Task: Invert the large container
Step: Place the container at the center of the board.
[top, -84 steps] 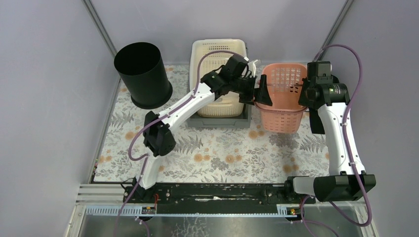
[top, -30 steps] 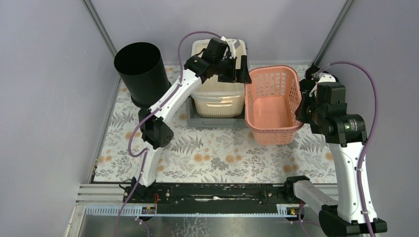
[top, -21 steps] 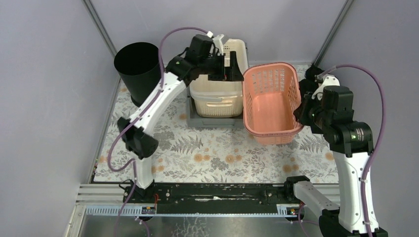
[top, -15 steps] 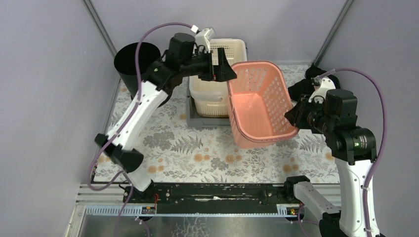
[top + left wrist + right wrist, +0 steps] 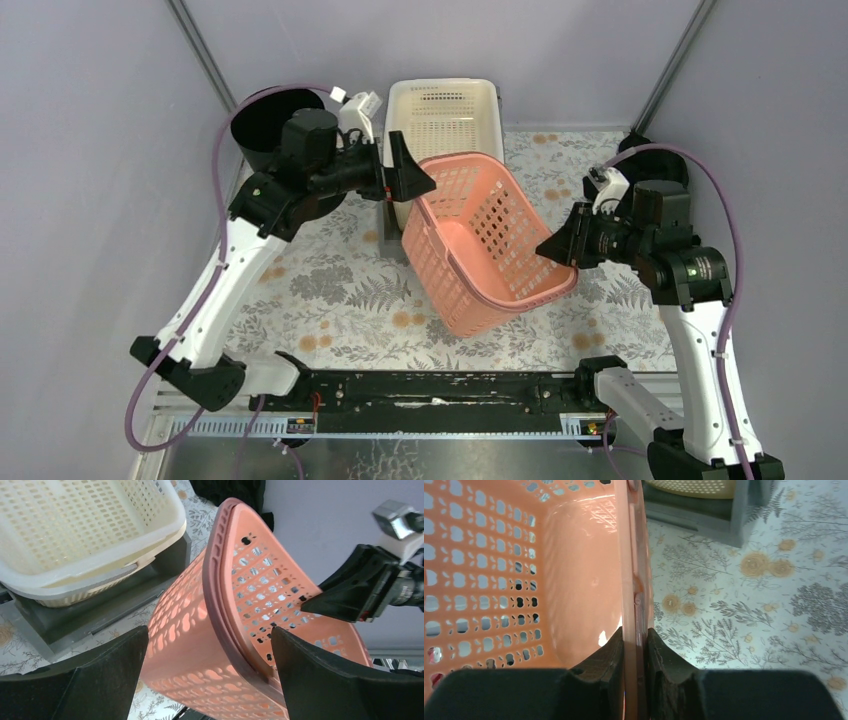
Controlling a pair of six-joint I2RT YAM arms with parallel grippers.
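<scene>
I should move my right gripper down and left in the top view and release the basket on the empty spot on the mat by the black bin.
The large container is a pink perforated basket (image 5: 480, 250), lifted off the mat and tipped on its side, with its opening facing up and right. My right gripper (image 5: 556, 250) is shut on its right rim; in the right wrist view the gripper (image 5: 635, 636) pinches the rim of the basket (image 5: 584, 580) between both fingers. My left gripper (image 5: 410, 180) is at the basket's back-left rim. In the left wrist view the left gripper (image 5: 210, 635) has its jaws wide apart, and the basket (image 5: 250, 580) lies between and beyond them, not clamped.
A cream basket (image 5: 445, 105) sits in a grey tray (image 5: 100, 615) at the back middle. A tall black bin (image 5: 262, 120) stands at the back left, behind my left arm. The floral mat (image 5: 330, 290) covers the table, and grey walls close in on both sides.
The pink basket has swung from the back right to the middle front and tipped further onto its side. Both arms moved with it, the left arm pulling back to the left.
</scene>
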